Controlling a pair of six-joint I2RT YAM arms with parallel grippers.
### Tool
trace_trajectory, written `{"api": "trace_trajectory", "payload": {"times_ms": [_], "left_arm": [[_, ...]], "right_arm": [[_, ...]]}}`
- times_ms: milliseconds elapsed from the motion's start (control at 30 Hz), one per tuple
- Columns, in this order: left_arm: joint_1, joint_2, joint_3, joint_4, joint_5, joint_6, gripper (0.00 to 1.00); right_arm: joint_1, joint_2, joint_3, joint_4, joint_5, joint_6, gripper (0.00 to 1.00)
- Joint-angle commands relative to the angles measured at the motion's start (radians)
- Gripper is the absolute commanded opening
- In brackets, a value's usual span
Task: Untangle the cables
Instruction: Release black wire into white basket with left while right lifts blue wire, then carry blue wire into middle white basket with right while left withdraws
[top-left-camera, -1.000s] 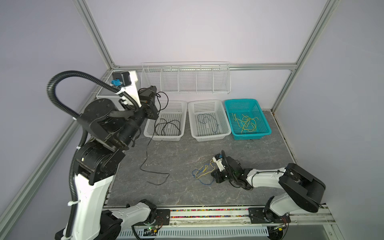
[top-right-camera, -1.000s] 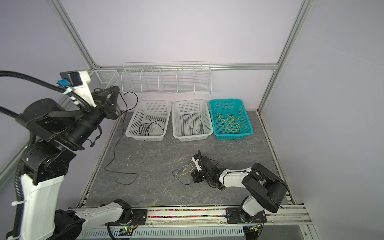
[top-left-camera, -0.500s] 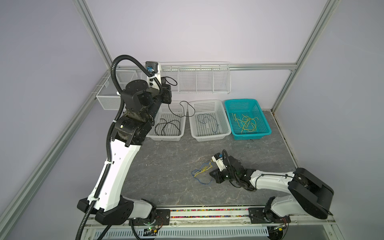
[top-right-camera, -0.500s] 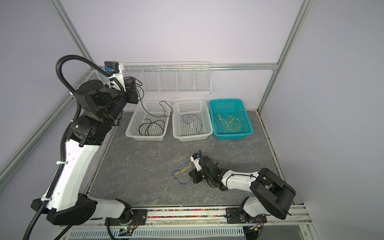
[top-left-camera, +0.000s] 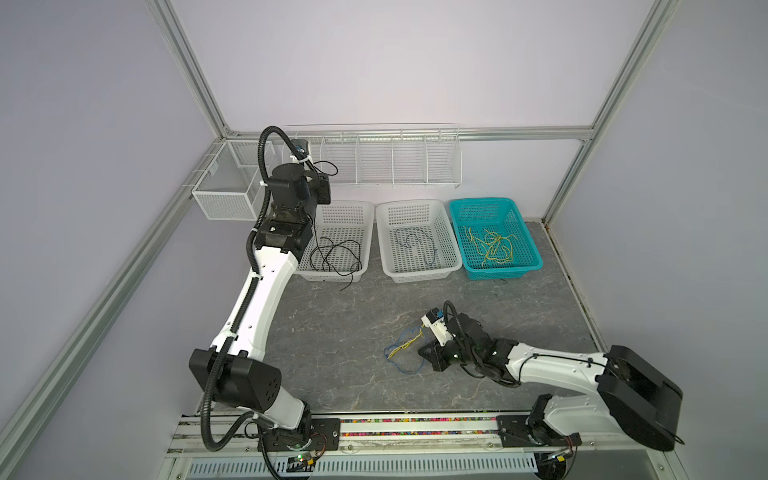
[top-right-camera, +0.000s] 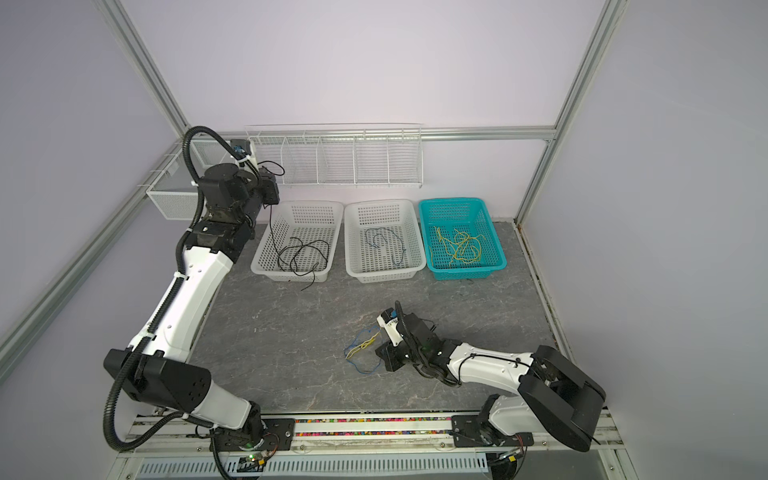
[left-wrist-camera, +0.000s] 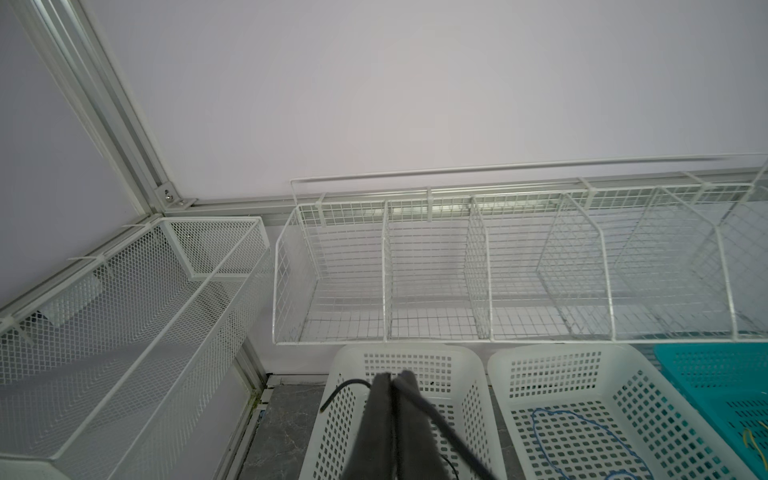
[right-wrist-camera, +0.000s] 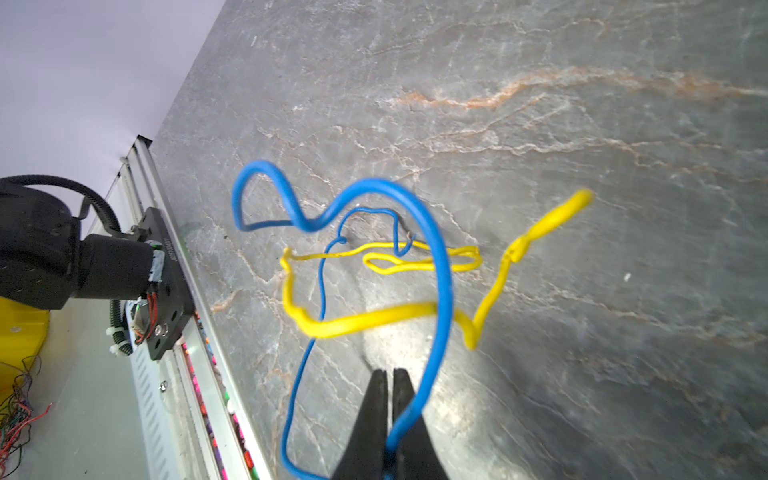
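Observation:
I need to lower my left gripper toward the bottom of the white basket (top-left-camera: 342, 241) (left-wrist-camera: 436, 400) that holds the black coils and let go of the black cable. That basket is below my gripper.
My left gripper (left-wrist-camera: 392, 379) is shut on a black cable (top-left-camera: 336, 257). It hangs raised over the back left corner of the left white basket (top-left-camera: 332, 276). The cable drops into that basket, and one end lies over its front rim. Low on the table, my right gripper (right-wrist-camera: 388, 372) is shut on a blue cable (right-wrist-camera: 440, 266). A yellow cable (right-wrist-camera: 374, 320) is tangled with the blue one. In both top views this small tangle (top-right-camera: 361, 347) lies just left of the right gripper (top-left-camera: 426, 353).
The middle white basket (top-left-camera: 419, 274) holds a dark blue cable, and the teal basket (top-left-camera: 503, 272) holds yellow ones. A wire rack (top-left-camera: 390, 158) hangs on the back wall. A mesh bin (top-left-camera: 226, 187) sits at the back left.
The left arm swung from the front left up and back over the left basket. The black cable came off the table and into that basket. The right gripper barely moved.

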Motion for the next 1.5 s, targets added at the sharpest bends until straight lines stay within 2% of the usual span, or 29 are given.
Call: {"api": "trace_trajectory", "payload": {"times_ms": [0,267,600,800,967,1133,1300,1467], "left_arm": [[0.027,0.017,-0.010,0.088,0.020,-0.035,0.00],[0.030,0.050,-0.002,0.119,0.021,-0.039,0.00],[0.030,0.083,-0.229,0.218,-0.007,0.014,0.00],[0.029,0.148,-0.260,0.217,-0.028,0.037,0.00],[0.026,0.184,-0.263,0.196,-0.001,0.031,0.00],[0.001,0.213,-0.262,0.160,0.012,0.033,0.12],[-0.020,0.224,-0.254,0.104,0.037,0.024,0.29],[-0.023,0.194,-0.246,0.062,0.034,-0.005,0.46]], "right_arm": [[0.026,-0.062,0.037,-0.067,0.001,-0.034,0.07],[0.047,-0.180,0.046,-0.149,0.035,-0.062,0.07],[0.055,-0.216,0.089,-0.198,0.039,-0.072,0.07],[0.061,-0.304,0.124,-0.269,0.048,-0.079,0.07],[0.064,-0.406,0.149,-0.347,0.070,-0.082,0.07],[0.064,-0.488,0.194,-0.439,0.134,-0.089,0.07],[0.064,-0.509,0.259,-0.535,0.232,-0.074,0.07],[0.064,-0.519,0.288,-0.567,0.254,-0.050,0.07]]}}
